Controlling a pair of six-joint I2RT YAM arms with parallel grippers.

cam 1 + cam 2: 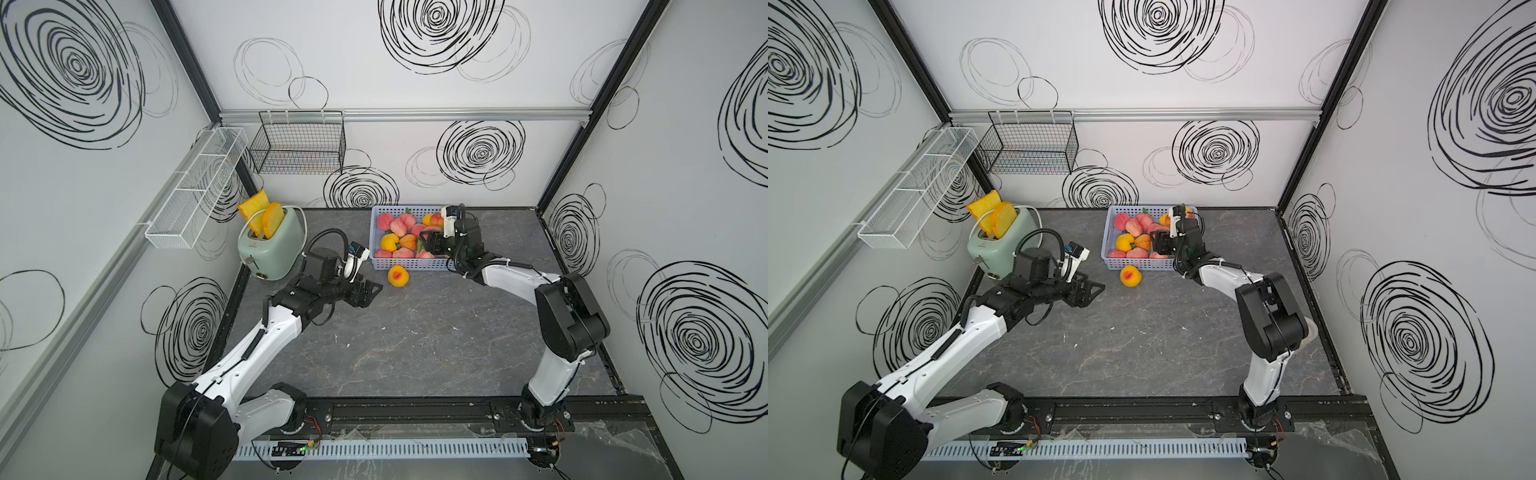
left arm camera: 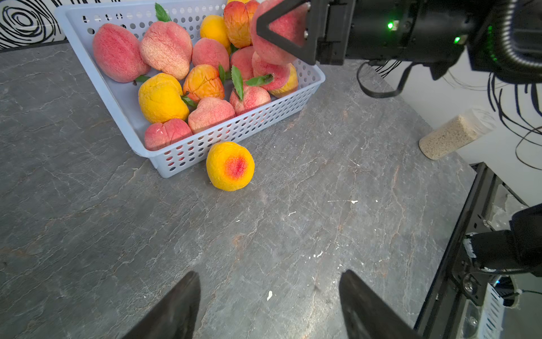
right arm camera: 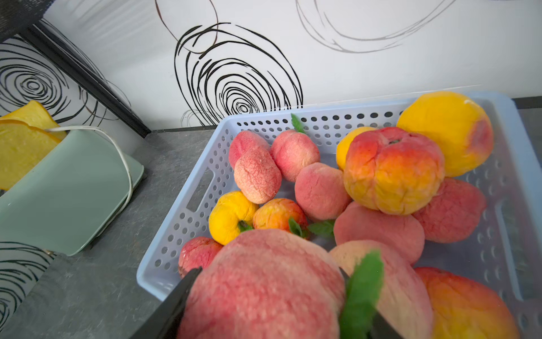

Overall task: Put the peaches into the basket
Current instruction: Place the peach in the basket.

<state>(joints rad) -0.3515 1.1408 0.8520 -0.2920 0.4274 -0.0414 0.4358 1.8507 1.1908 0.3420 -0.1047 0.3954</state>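
The large pink peach still hangs above the near part of the basket. My right gripper will move outward and down onto the pink peach mid-basket [image 1: 417, 229] [image 3: 321, 192] to release the large pink peach.
A pale blue perforated basket [image 1: 411, 264] [image 1: 1142, 264] stands at the back of the table, filled with several pink and yellow peaches [image 3: 393, 170]. My right gripper [image 3: 269, 273] hangs over the basket's near right part, shut on a large pink peach [image 3: 264, 284] with a green leaf; the same held peach [image 2: 281, 29] shows in the left wrist view. One yellow peach with a red spot [image 1: 398, 276] [image 2: 230, 166] lies on the table against the basket's front wall. My left gripper [image 2: 269, 276] [image 1: 370, 291] is open and empty, a short way to the left of this loose peach.
A mint toaster [image 1: 270, 245] with two bread slices stands at the back left, close to my left arm. A black wire basket [image 1: 299, 143] hangs on the back wall and a white wire shelf [image 1: 195, 187] on the left wall. A jar of grains [image 2: 451, 135] stands by the right wall.
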